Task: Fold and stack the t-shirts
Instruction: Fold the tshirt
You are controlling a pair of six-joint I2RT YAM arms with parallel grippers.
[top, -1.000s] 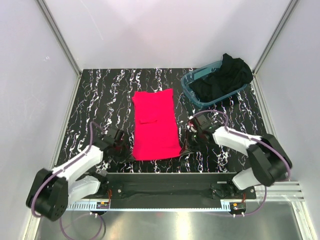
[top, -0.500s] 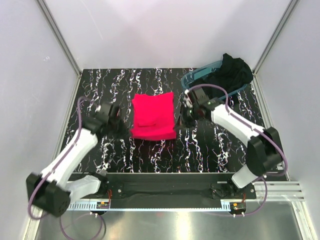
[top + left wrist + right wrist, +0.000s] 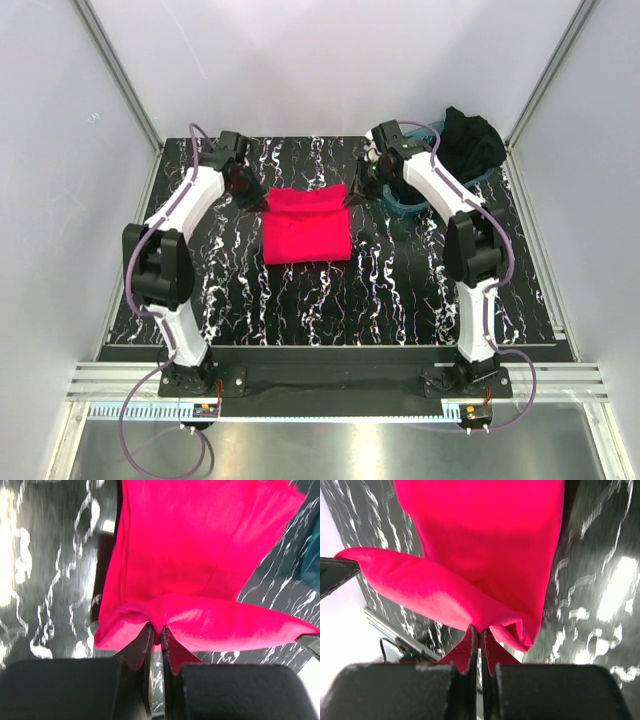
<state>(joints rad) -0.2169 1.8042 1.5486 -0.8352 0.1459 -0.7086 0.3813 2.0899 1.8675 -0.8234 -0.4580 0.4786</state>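
Note:
I should next move my left gripper outward and down over the shirt's far edge (image 3: 280,191) to release the shirt's corner, as the held hem still hangs short of it.
The pinkish-red t-shirt (image 3: 306,225) lies folded in half on the black marbled table, its doubled edge toward the front. My left gripper (image 3: 262,201) is shut on the shirt's far left corner, seen pinched in the left wrist view (image 3: 158,635). My right gripper (image 3: 349,198) is shut on the far right corner, seen in the right wrist view (image 3: 481,632). The held hem hangs between the two grippers above the lower layer (image 3: 190,540). The black t-shirt (image 3: 470,140) is bunched in the teal tub (image 3: 402,203) at the back right.
White walls with metal corner posts close in the table on three sides. The tub stands partly beneath my right arm. The arms' bases and a black rail (image 3: 320,370) run along the near edge.
Both grippers carried the shirt's near hem from the front of the table to the back, folding the long red shirt in half. Both arms are now stretched far forward.

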